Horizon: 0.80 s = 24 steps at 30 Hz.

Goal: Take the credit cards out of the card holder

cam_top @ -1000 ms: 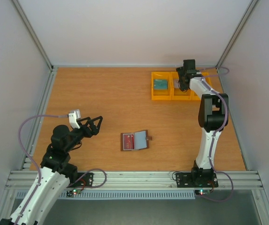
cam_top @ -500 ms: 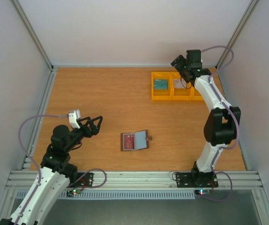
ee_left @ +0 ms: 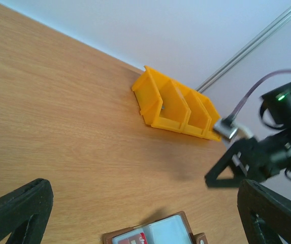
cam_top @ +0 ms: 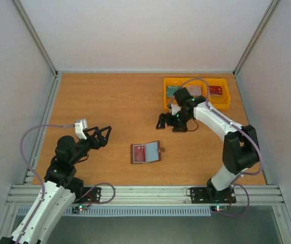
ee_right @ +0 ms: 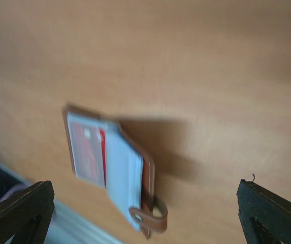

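The right gripper moves down and back onto the holder's edge by the snap tab (cam_top: 159,148) (ee_right: 149,175) next, fingers astride it, since that edge stands raised off the table.
The brown card holder (cam_top: 146,152) lies open on the table, snap tab to the right. A red credit card (cam_top: 139,151) sits in its left pocket. It also appears at the bottom of the left wrist view, card holder (ee_left: 158,233), and blurred in the right wrist view, card holder (ee_right: 112,168) with the red card (ee_right: 87,150). My right gripper (cam_top: 168,123) hangs open above the table behind and right of the holder, holding nothing. My left gripper (cam_top: 104,135) is open and empty, left of the holder. In the yellow bins lie a teal card (cam_top: 173,91) and a red card (cam_top: 216,90).
Three joined yellow bins (cam_top: 196,105) stand at the back right; the middle one holds a greyish card (cam_top: 195,90). In the left wrist view the bins (ee_left: 178,109) are far ahead and the right arm (ee_left: 267,152) hangs at the right. Metal rails edge the table.
The right arm swung from over the yellow bins forward and left to near the card holder, its jaws opening wider. The bins' right compartment is now uncovered. The left arm stayed put.
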Available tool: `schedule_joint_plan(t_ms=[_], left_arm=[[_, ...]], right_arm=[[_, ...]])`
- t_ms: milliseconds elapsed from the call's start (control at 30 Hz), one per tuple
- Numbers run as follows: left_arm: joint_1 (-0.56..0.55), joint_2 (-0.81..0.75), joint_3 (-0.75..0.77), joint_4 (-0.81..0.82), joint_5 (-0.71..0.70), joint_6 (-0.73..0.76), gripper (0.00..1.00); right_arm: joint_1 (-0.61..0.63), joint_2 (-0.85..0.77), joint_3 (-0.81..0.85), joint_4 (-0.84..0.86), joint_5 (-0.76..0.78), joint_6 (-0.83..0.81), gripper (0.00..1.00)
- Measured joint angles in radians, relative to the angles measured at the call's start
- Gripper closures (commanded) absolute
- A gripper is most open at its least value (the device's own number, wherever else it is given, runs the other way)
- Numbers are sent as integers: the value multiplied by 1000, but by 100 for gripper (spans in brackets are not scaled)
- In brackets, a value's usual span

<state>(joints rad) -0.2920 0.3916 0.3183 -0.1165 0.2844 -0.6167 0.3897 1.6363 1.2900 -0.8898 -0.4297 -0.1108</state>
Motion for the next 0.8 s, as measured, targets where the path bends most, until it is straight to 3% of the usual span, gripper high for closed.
schedule_joint_plan(t_ms=[200, 333, 500, 667, 800], left_arm=[[0, 0, 0, 1, 7, 0, 1], [0, 1, 0, 1, 12, 0, 1], [0, 3, 0, 2, 16, 0, 1], [0, 13, -1, 2, 18, 0, 1], [0, 14, -1, 2, 20, 0, 1]], right_arm=[[58, 105, -125, 18, -203, -10, 2], [87, 170, -157, 82, -261, -10, 10], [85, 237, -191, 145, -319, -5, 40], [89, 243, -214, 200, -352, 3, 95], [89, 240, -215, 215, -386, 2, 99]])
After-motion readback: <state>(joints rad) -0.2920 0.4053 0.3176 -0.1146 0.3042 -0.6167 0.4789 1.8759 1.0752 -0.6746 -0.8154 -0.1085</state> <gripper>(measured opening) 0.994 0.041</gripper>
